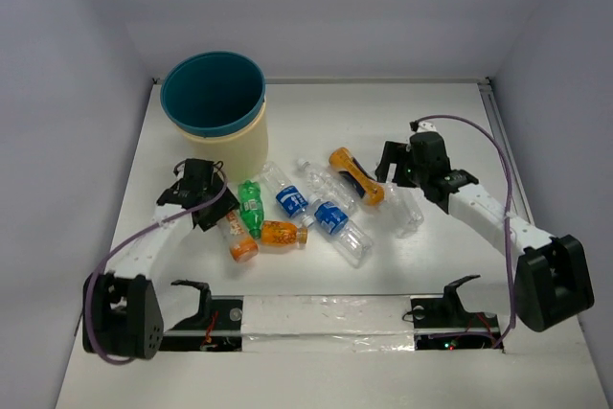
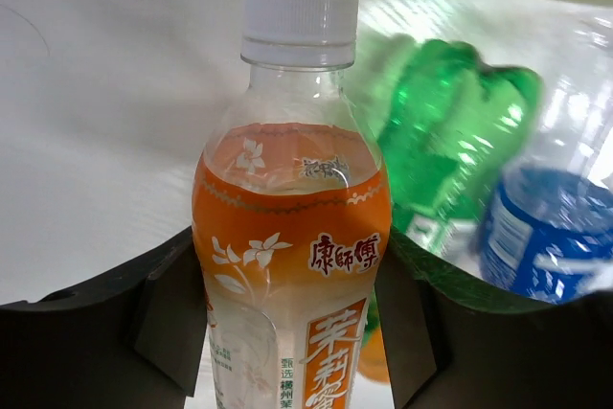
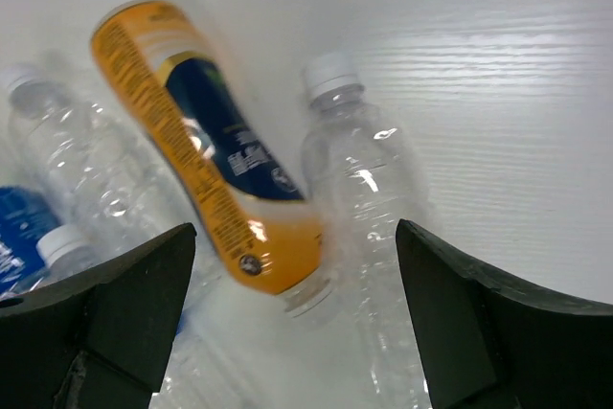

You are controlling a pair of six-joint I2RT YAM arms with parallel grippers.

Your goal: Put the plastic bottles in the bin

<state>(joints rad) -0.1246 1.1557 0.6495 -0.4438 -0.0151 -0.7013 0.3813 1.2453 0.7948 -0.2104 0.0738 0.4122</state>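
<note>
My right gripper moves down toward the right in the wrist view onto the plain clear bottle's upper body (image 3: 362, 165) next, since the orange-and-blue bottle (image 3: 201, 141) lies beside the clear one.
The teal bin (image 1: 213, 93) with its cream wall stands at the back left. My left gripper (image 1: 213, 215) is shut on an orange-labelled tea bottle (image 2: 287, 208) with a white cap; the bottle (image 1: 237, 235) hangs just off the table in front of the bin. A green bottle (image 1: 251, 206) lies just right of it, also in the left wrist view (image 2: 450, 141). My right gripper (image 1: 395, 174) is open and empty above an orange-and-blue bottle (image 3: 201, 141) and a plain clear bottle (image 3: 359, 170), its jaws wide on either side of them.
A second orange bottle (image 1: 283, 234) and two clear blue-labelled bottles (image 1: 287, 196) (image 1: 332, 217) lie in the middle. The plain clear bottle (image 1: 407, 208) lies under the right arm. Walls enclose the table (image 1: 316, 122) on three sides.
</note>
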